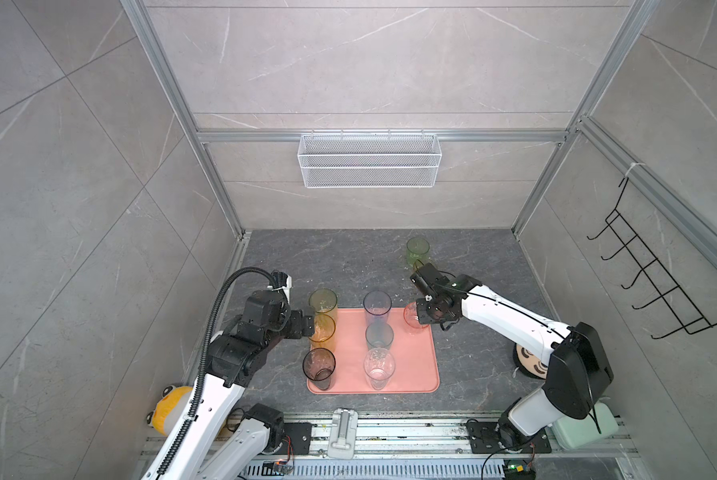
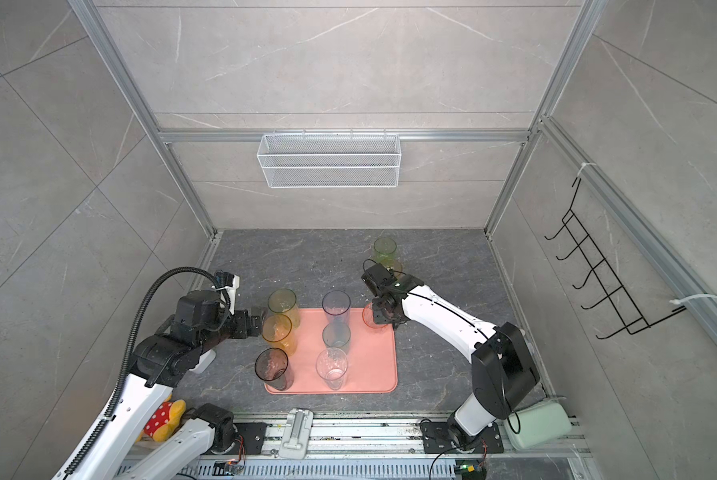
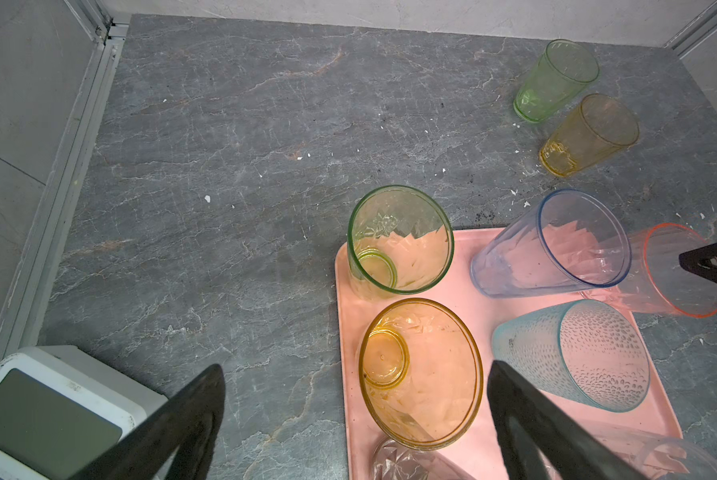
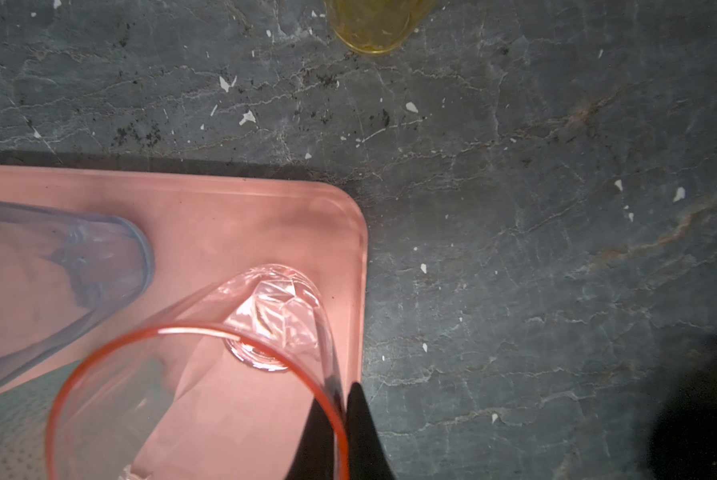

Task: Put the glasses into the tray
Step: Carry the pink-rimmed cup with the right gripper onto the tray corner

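Observation:
The tray's bare far corner is below the gripper, so my right gripper will next lower the pink glass onto that corner and let go of the glass's rim.
The salmon-pink tray (image 1: 415, 365) lies mid-table. On it stand the yellow-green (image 1: 322, 301), amber (image 1: 321, 328), smoky grey (image 1: 318, 365), blue-grey (image 1: 376, 305), teal (image 1: 379, 336) and clear (image 1: 379, 365) glasses. My right gripper (image 4: 342, 411) is shut on the rim of the pink glass (image 1: 411, 320), which is over the tray's far right corner. A green glass (image 1: 417, 249) and a short amber glass (image 3: 589, 133) stand on the table behind the tray. My left gripper (image 1: 309, 326) is open at the tray's left edge, and the amber glass (image 3: 421, 374) shows between its fingers, untouched.
A white wire basket (image 1: 369, 166) hangs on the back wall and a black hook rack (image 1: 648, 282) on the right wall. A white device (image 3: 45, 415) sits left of the tray. A plush toy (image 1: 169, 407) and a pale green box (image 1: 581, 428) lie at the front corners.

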`<state>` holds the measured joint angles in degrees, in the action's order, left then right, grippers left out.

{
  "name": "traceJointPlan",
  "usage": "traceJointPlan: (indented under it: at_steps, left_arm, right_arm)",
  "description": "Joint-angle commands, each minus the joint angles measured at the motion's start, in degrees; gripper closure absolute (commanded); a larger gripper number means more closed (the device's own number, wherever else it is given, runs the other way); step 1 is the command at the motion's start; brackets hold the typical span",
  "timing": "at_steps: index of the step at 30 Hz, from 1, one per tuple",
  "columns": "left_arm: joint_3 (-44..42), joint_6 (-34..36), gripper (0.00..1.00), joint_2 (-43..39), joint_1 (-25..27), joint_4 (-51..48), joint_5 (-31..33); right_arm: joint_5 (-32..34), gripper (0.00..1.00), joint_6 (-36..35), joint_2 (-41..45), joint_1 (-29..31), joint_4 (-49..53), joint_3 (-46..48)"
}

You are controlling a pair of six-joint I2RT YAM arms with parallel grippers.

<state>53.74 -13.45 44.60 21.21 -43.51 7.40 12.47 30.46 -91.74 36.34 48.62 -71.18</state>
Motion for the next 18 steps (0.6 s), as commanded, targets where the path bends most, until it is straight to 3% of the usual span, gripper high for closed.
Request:
traceJointPlan:
  at_steps: [1,18]
  left_arm:
    - [0.7,0.7,0.02,0.0,-0.3,0.2,0.6]
    - [0.7,0.6,0.02,-0.1,-0.3,0.1,0.6]
  right_arm:
    - [1.2,1.0,1.4,-1.5,0.3,0.3,-0.6]
    - [3.8,1.0,1.2,-6.1,-0.2,-0.8,-2.1]
